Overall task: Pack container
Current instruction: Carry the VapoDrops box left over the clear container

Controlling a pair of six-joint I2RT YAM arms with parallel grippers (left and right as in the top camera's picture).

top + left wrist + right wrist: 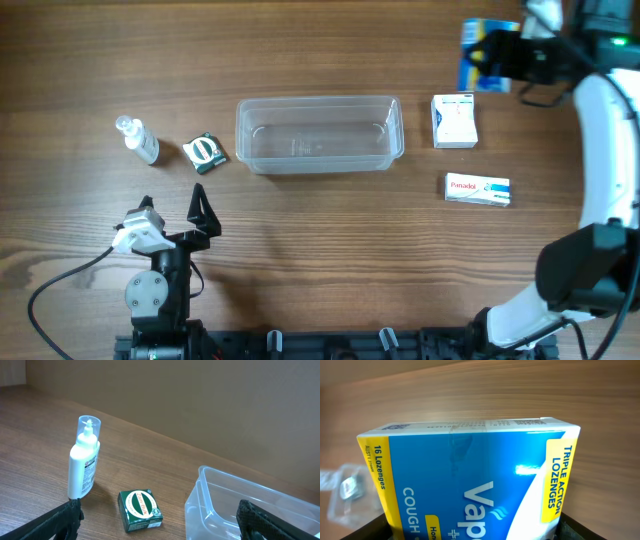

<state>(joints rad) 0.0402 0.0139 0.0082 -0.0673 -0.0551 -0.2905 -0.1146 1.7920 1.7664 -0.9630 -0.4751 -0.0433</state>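
Observation:
I should next swing my right gripper down and to its left in the overhead view, into the container's empty nearer end [368, 133], and let the box go.
The clear plastic container [318, 134] sits mid-table with nothing in it; its left end shows in the left wrist view [225, 505]. My right gripper [492, 55] is shut on a blue and yellow lozenge box [478, 52], held up at the far right; the box fills the right wrist view [470, 485]. My left gripper [172, 204] is open and empty, near the front left. A small green box [205, 151] [140, 510] and a white bottle [138, 140] [84, 460] lie left of the container. Two white boxes [455, 121] [477, 188] lie to its right.
A black cable [60, 290] loops at the front left by the left arm's base. The right arm's white body [600, 170] runs along the right edge. The wooden table [320, 250] stretches between the arms.

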